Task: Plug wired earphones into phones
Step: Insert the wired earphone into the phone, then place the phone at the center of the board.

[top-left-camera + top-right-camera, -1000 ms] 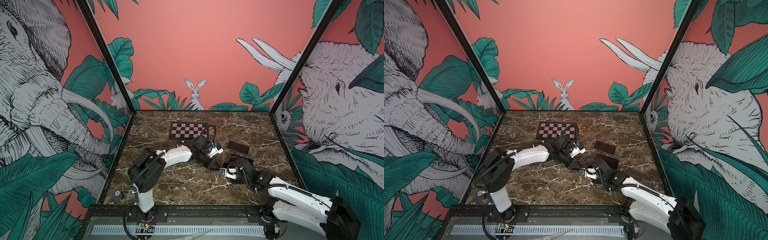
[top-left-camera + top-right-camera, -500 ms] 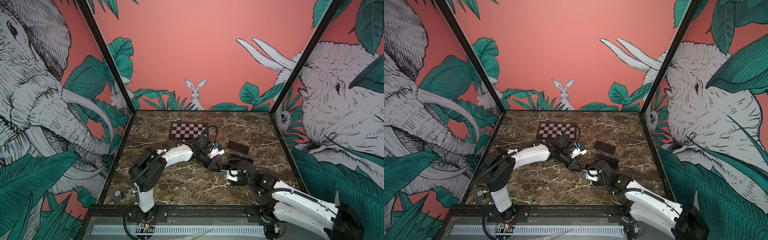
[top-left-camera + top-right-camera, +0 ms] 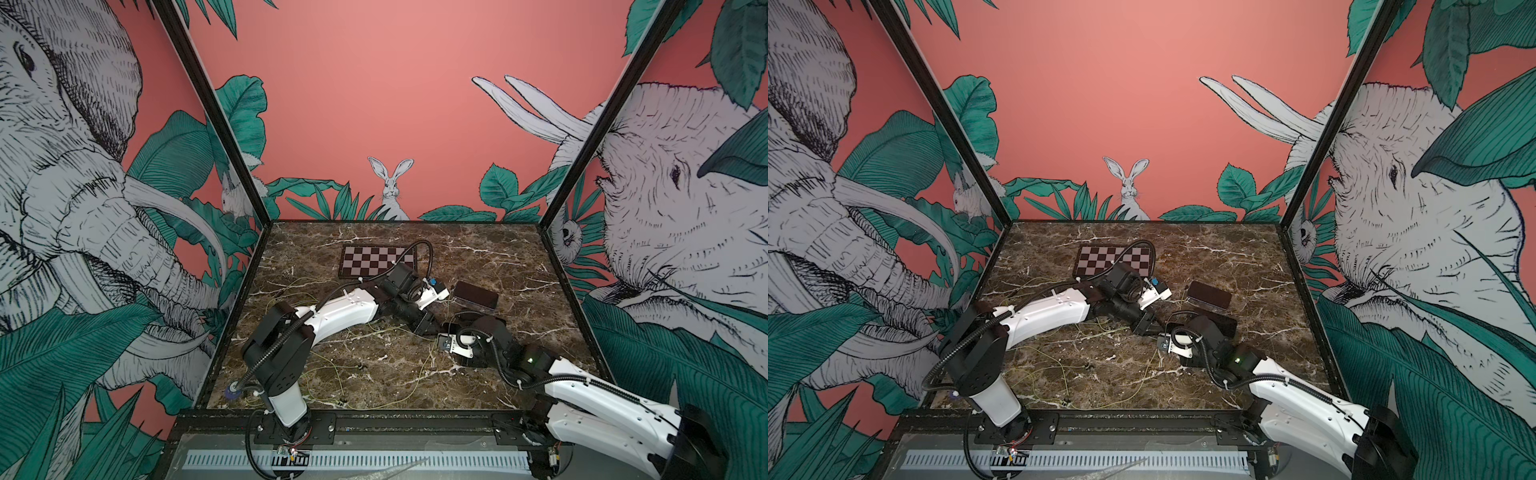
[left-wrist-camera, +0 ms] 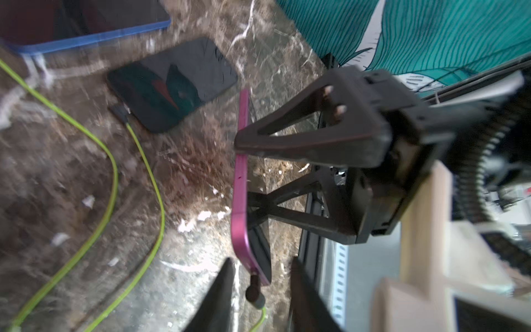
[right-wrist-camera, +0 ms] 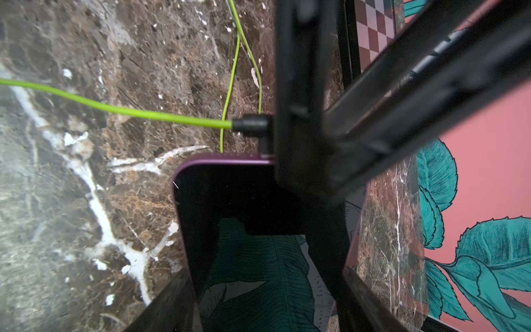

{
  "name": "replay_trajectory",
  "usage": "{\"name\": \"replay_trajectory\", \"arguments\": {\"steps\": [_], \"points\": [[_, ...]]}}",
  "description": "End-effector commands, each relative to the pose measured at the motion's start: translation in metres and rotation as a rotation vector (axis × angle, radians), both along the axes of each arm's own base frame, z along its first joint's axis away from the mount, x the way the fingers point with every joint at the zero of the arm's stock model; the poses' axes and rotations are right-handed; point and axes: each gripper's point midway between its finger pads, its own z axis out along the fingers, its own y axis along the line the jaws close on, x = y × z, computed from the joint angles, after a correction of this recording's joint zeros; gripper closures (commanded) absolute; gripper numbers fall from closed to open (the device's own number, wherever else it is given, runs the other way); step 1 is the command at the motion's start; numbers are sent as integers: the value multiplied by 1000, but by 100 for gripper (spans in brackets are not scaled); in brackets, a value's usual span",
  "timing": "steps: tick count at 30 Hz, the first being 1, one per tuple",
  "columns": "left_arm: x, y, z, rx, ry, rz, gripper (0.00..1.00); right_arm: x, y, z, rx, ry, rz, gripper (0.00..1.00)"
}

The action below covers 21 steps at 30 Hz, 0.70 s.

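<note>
The purple-edged phone (image 5: 230, 195) has the plug in its end, so my right gripper should next tilt down, lower it flat onto the marble beside the black phone and release it.
My right gripper (image 5: 265, 273) is shut on a purple-edged phone (image 5: 230, 195) and holds it on its long edge above the marble (image 4: 172, 178). A dark angled plug (image 4: 254, 293) on a yellow-green earphone cord (image 5: 115, 107) sits in the phone's end. My left gripper (image 4: 261, 267) is open, one finger on each side of that plug, apart from it. In both top views the two grippers (image 3: 428, 326) (image 3: 1173, 330) meet mid-table. A black phone (image 4: 172, 83) lies flat with a plug (image 4: 120, 110) at its end. A blue-edged phone (image 4: 86, 23) lies beyond it.
A checkerboard plate (image 3: 376, 262) lies at the back of the table. Thin yellow-green cords (image 3: 328, 370) trail loosely over the left and front of the marble. A phone (image 3: 476, 294) rests flat right of the left wrist.
My left gripper's jaws have opened and let go of the plug, which stays in the purple-edged phone. The right arm has shifted slightly, still holding the phone.
</note>
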Motion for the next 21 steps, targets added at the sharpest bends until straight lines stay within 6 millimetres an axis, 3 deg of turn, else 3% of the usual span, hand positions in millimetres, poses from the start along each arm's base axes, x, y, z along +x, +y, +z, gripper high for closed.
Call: {"name": "replay_trajectory", "arguments": {"steps": [1, 4, 9, 13, 15, 18, 21], "points": [[7, 8, 14, -7, -88, 30, 57, 0, -11, -3, -38, 30, -62, 37], [20, 17, 11, 43, -156, 92, 56, -3, -21, -15, -86, 70, -87, 37], [64, 51, 1, 222, -314, 302, 55, -12, -36, -33, -167, 172, -112, 37], [95, 84, 16, 259, -439, 479, 55, -17, -51, -47, -237, 266, -147, 34], [104, 96, 27, 245, -508, 542, 54, -21, -55, -50, -266, 310, -152, 26], [111, 112, 41, 226, -607, 623, 48, -18, -56, -49, -276, 310, -159, 3], [118, 132, 58, 217, -687, 728, 35, -3, -46, -26, -193, 225, -180, 1]]}}
